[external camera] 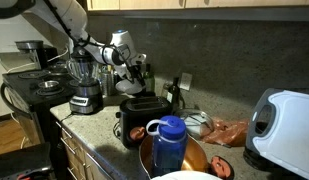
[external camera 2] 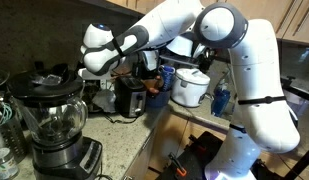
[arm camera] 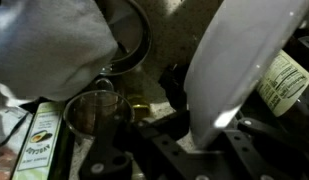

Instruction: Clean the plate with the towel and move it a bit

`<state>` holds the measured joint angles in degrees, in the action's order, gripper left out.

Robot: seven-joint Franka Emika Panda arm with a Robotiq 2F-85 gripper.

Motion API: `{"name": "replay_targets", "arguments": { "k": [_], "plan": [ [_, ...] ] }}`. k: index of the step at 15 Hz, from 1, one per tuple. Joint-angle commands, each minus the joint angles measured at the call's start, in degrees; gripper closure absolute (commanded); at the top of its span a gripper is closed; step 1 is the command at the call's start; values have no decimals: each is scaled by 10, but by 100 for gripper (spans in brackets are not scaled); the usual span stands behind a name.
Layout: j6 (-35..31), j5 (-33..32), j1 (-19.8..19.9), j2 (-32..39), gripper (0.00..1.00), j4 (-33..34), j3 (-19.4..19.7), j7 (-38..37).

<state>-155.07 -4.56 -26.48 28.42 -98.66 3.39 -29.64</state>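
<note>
My gripper brings the plate (arm camera: 237, 60) down onto the open granite between blender and toaster next and releases it, since the plate still hangs above the counter.
In the wrist view a white plate (arm camera: 237, 60) stands on edge between my gripper's dark jaws (arm camera: 194, 146), which are shut on its lower rim. A pale, folded cloth that looks like the towel (arm camera: 49, 45) fills the upper left of that view, apart from the plate. In both exterior views the gripper (external camera: 135, 74) (external camera 2: 144, 64) hangs beside the black toaster (external camera: 141, 112) at the back of the counter. The plate itself is hard to make out there.
A glass jar (arm camera: 92, 112), a labelled oil bottle (arm camera: 38, 143) and another bottle (arm camera: 284, 80) stand close below the gripper. A blender (external camera: 85, 88), a blue bottle (external camera: 170, 142), a copper bowl (external camera: 199, 155) and a white appliance (external camera: 284, 125) crowd the granite counter (external camera: 94, 130).
</note>
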Motion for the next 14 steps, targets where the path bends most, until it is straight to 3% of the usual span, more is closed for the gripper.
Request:
{"name": "replay_targets", "arguments": {
  "k": [1, 5, 9, 14],
  "plan": [
    [-28, -22, -8, -64, 93, -83, 19, -58],
    [-23, -38, 0, -87, 93, -120, 17, -86],
    [-22, -18, 22, -90, 93, -135, -9, -63],
    [-63, 4, 46, -50, 93, -139, -44, -35]
  ]
}}
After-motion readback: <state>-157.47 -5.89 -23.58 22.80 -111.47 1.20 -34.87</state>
